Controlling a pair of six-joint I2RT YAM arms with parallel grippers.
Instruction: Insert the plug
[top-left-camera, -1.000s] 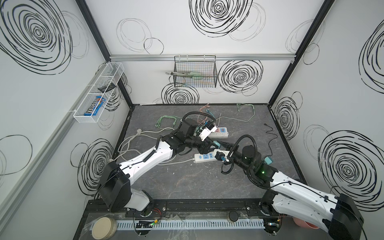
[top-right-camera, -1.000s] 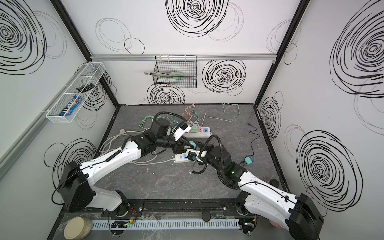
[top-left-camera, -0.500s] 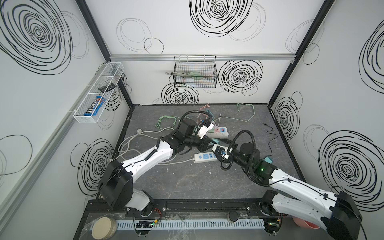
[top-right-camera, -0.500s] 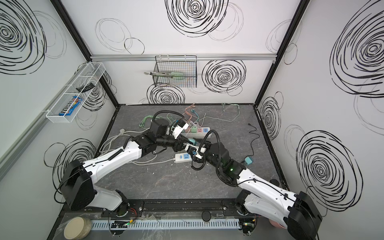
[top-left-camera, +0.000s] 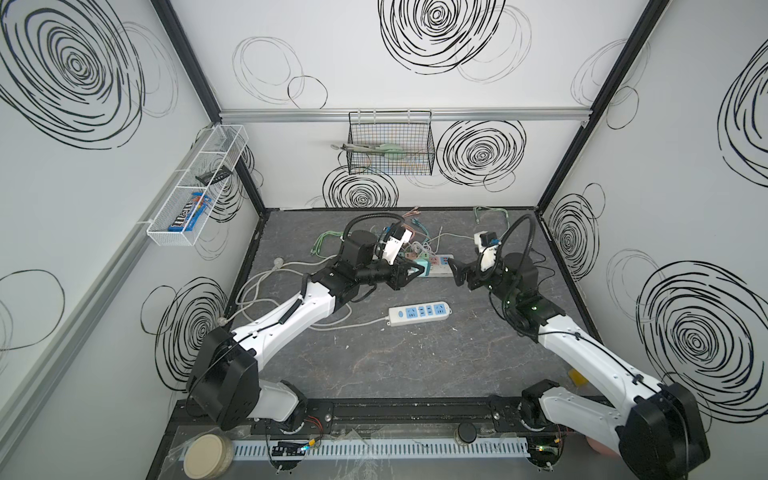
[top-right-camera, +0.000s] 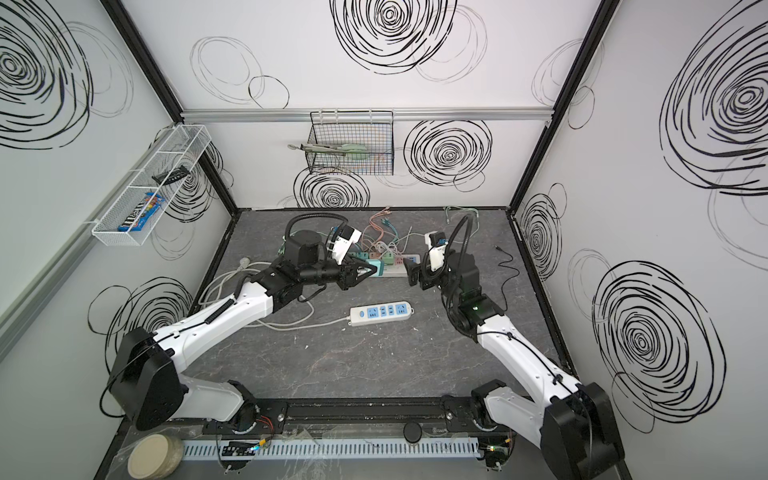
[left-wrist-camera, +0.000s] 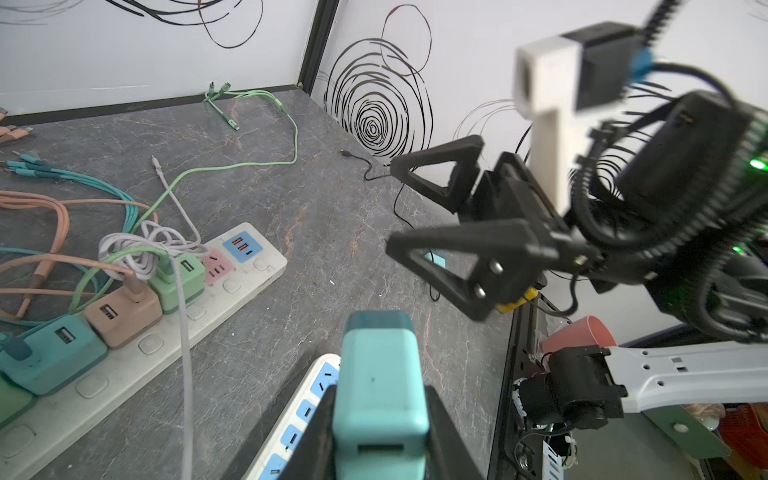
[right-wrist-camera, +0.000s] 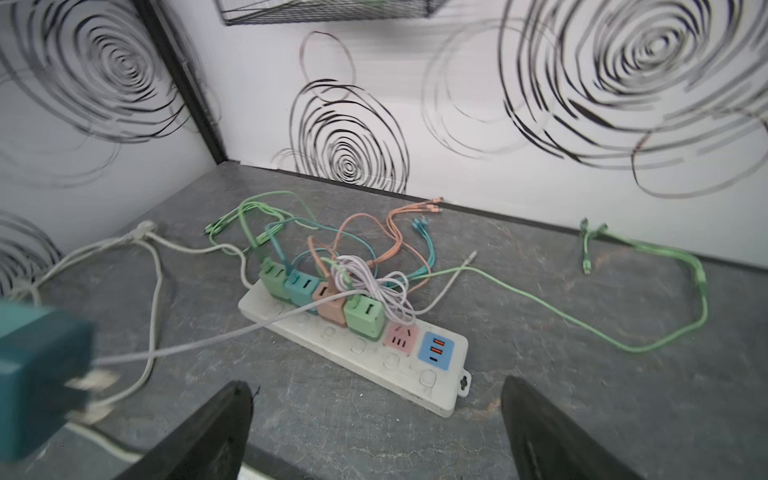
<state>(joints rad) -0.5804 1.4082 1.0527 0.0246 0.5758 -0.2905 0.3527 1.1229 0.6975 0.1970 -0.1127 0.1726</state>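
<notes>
The white cable (right-wrist-camera: 345, 294) drapes across the long power strip. I will turn my open right gripper and bring it outward and down onto the coil of the cable.
My left gripper (top-left-camera: 412, 272) (left-wrist-camera: 380, 401) is shut on the teal plug (top-left-camera: 420, 270) (top-right-camera: 375, 266) (left-wrist-camera: 379, 357), holding it in the air by its sides. Its prongs (right-wrist-camera: 89, 382) point toward the right arm. Below the plug, a small white power strip (top-left-camera: 419, 314) (top-right-camera: 381, 313) (left-wrist-camera: 309, 409) with blue sockets lies on the table. My right gripper (top-left-camera: 457, 274) (top-right-camera: 412, 275) (left-wrist-camera: 395, 208) (right-wrist-camera: 376, 384) hangs open and empty to the plug's right, a short gap from it. Its fingers (right-wrist-camera: 208, 436) stand wide apart.
A long white power strip (left-wrist-camera: 137, 365) (right-wrist-camera: 374, 365) behind the grippers carries several coloured chargers (right-wrist-camera: 328, 305) and tangled cables (right-wrist-camera: 365, 249). A green cable (right-wrist-camera: 623, 332) and a black cable (left-wrist-camera: 374, 170) trail at the right. A wire basket (top-left-camera: 390, 145) hangs on the back wall.
The right gripper has opened wide and drawn back to the right, away from the plug and the small strip. The left gripper has closed on the plug and keeps it raised.
</notes>
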